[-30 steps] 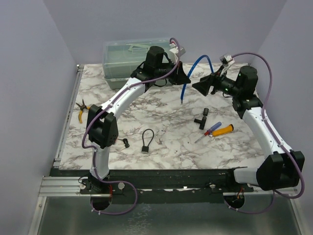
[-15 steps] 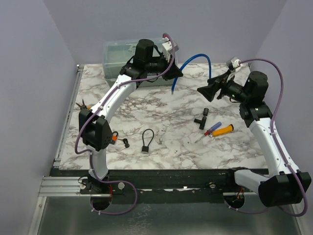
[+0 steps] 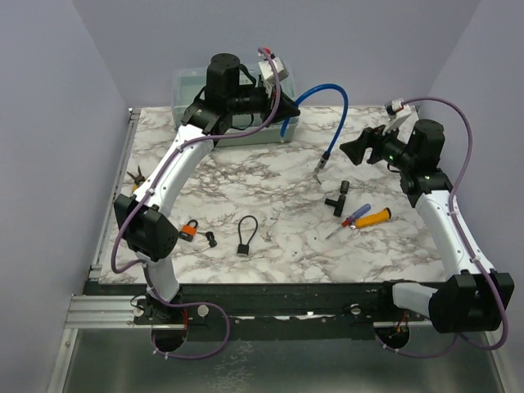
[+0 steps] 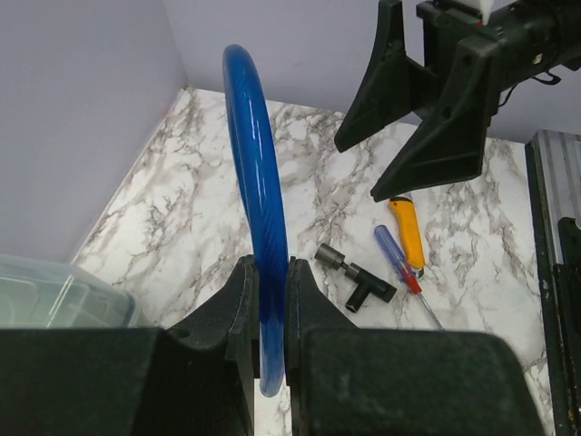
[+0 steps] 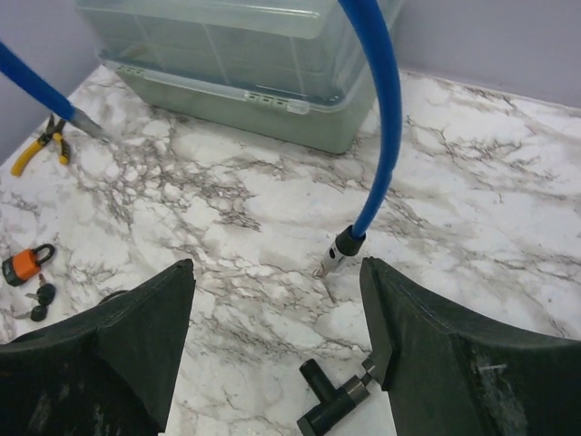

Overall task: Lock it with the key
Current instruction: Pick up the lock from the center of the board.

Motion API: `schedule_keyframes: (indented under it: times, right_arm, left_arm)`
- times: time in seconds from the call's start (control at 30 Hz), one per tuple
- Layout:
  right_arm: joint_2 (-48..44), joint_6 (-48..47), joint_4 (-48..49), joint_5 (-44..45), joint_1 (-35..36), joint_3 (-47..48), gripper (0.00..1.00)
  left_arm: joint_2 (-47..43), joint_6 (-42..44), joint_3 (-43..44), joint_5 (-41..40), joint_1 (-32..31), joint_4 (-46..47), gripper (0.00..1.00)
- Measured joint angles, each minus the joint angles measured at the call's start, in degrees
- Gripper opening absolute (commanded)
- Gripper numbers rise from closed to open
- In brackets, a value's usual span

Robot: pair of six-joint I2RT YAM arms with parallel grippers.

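Note:
My right gripper is to go outward with open fingers onto the blue cable just above its black collar [image 3: 326, 149] [image 5: 350, 232], because that metal-tipped end of the blue cable is still ahead of my fingertips.
An orange padlock [image 3: 190, 230] lies on the marble table at front left with a small bunch of keys [image 3: 210, 239] beside it; both also show in the right wrist view, the padlock [image 5: 23, 264] and the keys [image 5: 38, 298]. A black cable lock [image 3: 246, 233] lies right of the keys. My left gripper [image 3: 288, 110], far from them at the back, is shut on a blue cable [image 4: 259, 209]. The cable arches over to a metal tip [image 3: 322, 162] hanging above the table. My right gripper [image 3: 354, 150] is open and empty, hovering to the right of that tip [image 5: 338, 252].
A clear plastic box [image 3: 196, 94] stands at the back left. Yellow pliers [image 3: 135, 182] lie at the left edge. A black T-shaped fitting [image 3: 338, 196], a blue-handled screwdriver [image 3: 350, 219] and an orange-handled tool [image 3: 373, 217] lie at the right.
My left arm swung back and left with the blue cable, uncovering the orange padlock. The cable's far tip moved left, out from behind my right gripper, still in the air. My right gripper drew back to the right.

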Motion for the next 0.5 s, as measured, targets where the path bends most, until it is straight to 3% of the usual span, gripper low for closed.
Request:
schedule_keyframes:
  times: [0.3, 0.5]
  right_arm:
    - [5.2, 0.9, -0.1, 3.5, -6.3, -0.7, 0.78]
    - [7.6, 0.9, 4.0, 3.1, -6.8, -0.9, 0.77]
  left_arm:
    - [-3.0, 0.5, 0.1, 2.0, 1.9, 0.0, 0.0]
    - [-3.5, -2.3, 1.6, 4.1, 2.1, 1.2, 0.0]
